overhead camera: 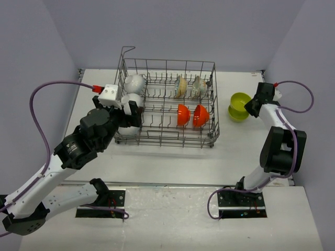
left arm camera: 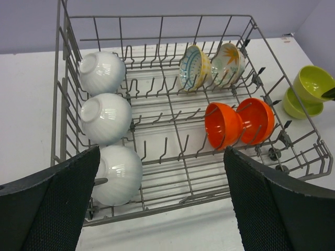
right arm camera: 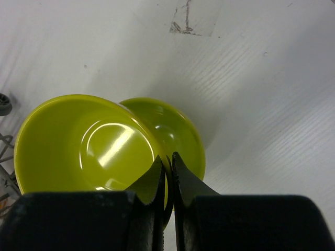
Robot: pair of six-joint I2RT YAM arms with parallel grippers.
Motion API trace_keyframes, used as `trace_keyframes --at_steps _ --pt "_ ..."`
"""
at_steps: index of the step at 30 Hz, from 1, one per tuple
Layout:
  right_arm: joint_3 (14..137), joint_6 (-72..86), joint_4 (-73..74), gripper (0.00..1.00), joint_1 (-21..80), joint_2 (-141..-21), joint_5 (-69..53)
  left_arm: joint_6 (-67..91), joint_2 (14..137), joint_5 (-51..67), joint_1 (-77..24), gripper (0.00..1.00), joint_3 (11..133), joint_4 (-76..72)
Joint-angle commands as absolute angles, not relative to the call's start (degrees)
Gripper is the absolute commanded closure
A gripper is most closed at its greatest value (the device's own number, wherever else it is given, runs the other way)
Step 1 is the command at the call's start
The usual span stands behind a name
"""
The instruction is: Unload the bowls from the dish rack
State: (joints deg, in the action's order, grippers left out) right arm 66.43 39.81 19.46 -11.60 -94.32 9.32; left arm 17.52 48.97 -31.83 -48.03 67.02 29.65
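Observation:
The bowl held in my right gripper should go down into the second yellow-green bowl [overhead camera: 238,114] [right arm camera: 170,135] next, and then I should let go of its rim there.
The grey wire dish rack [overhead camera: 209,73] [left arm camera: 293,130] holds three white bowls [left arm camera: 104,118] along its left side, two floral cream bowls [left arm camera: 194,67] at the back and two orange bowls [left arm camera: 224,124] in front. My left gripper [left arm camera: 162,198] is open over the rack's near left corner, its left finger beside the nearest white bowl [left arm camera: 119,173]. My right gripper [right arm camera: 167,164] is shut on the rim of a yellow-green bowl [right arm camera: 86,144] [overhead camera: 239,105], held over a second yellow-green bowl [right arm camera: 172,128] resting on the table right of the rack.
The white table [overhead camera: 172,162] lies between grey side walls. A purple cable [overhead camera: 39,104] loops from my left arm. Tape marks [right arm camera: 186,21] show on the table beyond the green bowls.

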Motion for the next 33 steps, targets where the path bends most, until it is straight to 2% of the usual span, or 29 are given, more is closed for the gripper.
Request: trace_keyframes --at_steps 1,9,10,19,23,28,29,31,33 --pt "65.92 38.5 14.68 1.0 -11.78 -93.86 10.46 18.63 50.71 -30.76 -47.99 0.0 66.27 29.18" --pt "65.74 36.91 15.38 1.0 -11.87 -95.62 10.9 19.16 50.89 -29.62 -47.9 0.0 65.13 27.16" --pt "65.57 36.83 15.29 0.97 -11.78 -95.8 10.99 19.42 50.98 -29.62 -47.9 0.0 65.04 26.98" --pt "64.51 36.56 15.29 0.95 -12.04 -96.41 10.28 20.3 52.12 -27.25 -47.99 0.0 64.34 25.49" --pt "63.9 36.83 15.56 0.85 -12.22 -97.38 9.41 20.13 52.03 -27.07 -47.9 0.0 63.9 24.87" --pt "63.2 36.74 15.47 0.8 -12.3 -97.56 8.96 20.04 52.38 -26.72 -47.99 0.0 63.81 24.52" --pt "63.11 36.65 15.29 0.74 -12.3 -97.47 8.88 20.04 52.64 -26.72 -47.99 0.0 63.81 24.61" --pt "63.02 36.74 15.29 0.56 -12.3 -97.21 8.44 19.95 53.17 -26.63 -47.9 0.0 63.72 24.7" --pt "63.02 36.83 15.38 0.49 -12.3 -96.94 8.0 20.04 53.7 -26.19 -47.99 0.0 63.63 24.44"
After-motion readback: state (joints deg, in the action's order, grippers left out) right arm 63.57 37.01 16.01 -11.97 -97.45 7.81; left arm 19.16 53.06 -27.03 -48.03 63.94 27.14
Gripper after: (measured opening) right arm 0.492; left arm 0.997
